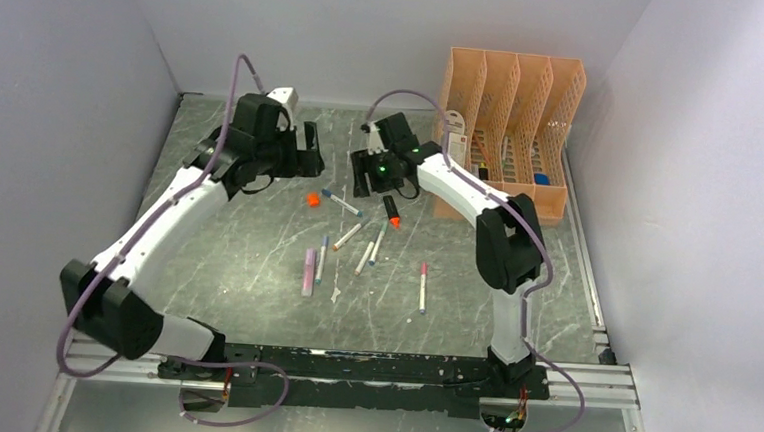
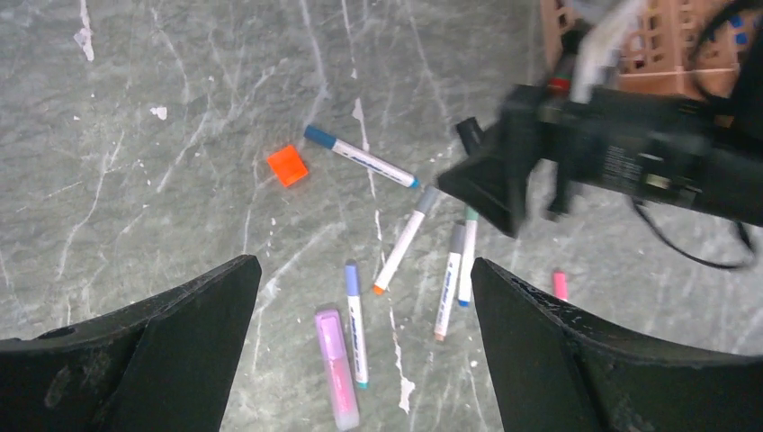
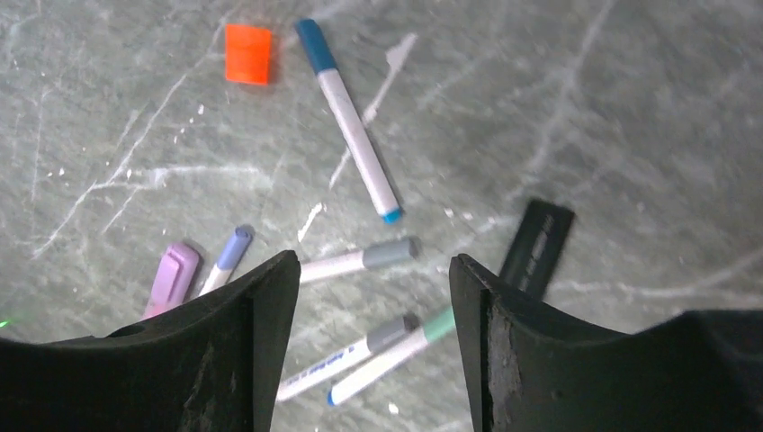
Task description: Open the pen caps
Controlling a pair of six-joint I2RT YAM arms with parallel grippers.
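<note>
My right gripper is still high and to the right of the blue-capped pen in the top view, and the pen's white body (image 1: 348, 205) (image 3: 361, 151) lies at a slant to its fingers. Next I should turn the gripper, move it left in the top view and bring it down onto the pen.
A loose orange pen cap (image 1: 313, 200) (image 2: 287, 166) (image 3: 247, 53) lies on the table beside a white pen with a blue cap (image 1: 342, 203) (image 2: 360, 157) (image 3: 349, 118). The thick black marker (image 1: 391, 211) (image 3: 537, 246) lies on the table under my right gripper (image 1: 376, 171) (image 3: 372, 261), which is open and holds nothing. My left gripper (image 1: 307, 151) (image 2: 364, 265) hangs open and empty above the table, left of the orange cap. Several capped white pens (image 1: 364, 257) (image 2: 400, 239) (image 3: 360, 259), a pink-purple highlighter (image 1: 307, 272) (image 2: 336, 367) and a pink-capped pen (image 1: 423, 286) lie nearer the front.
A peach slotted organizer (image 1: 509, 124) stands at the back right, close behind the right arm. Grey walls close in the table (image 1: 253, 298) on the left, back and right. In the left wrist view the right gripper (image 2: 504, 180) hangs over the pens.
</note>
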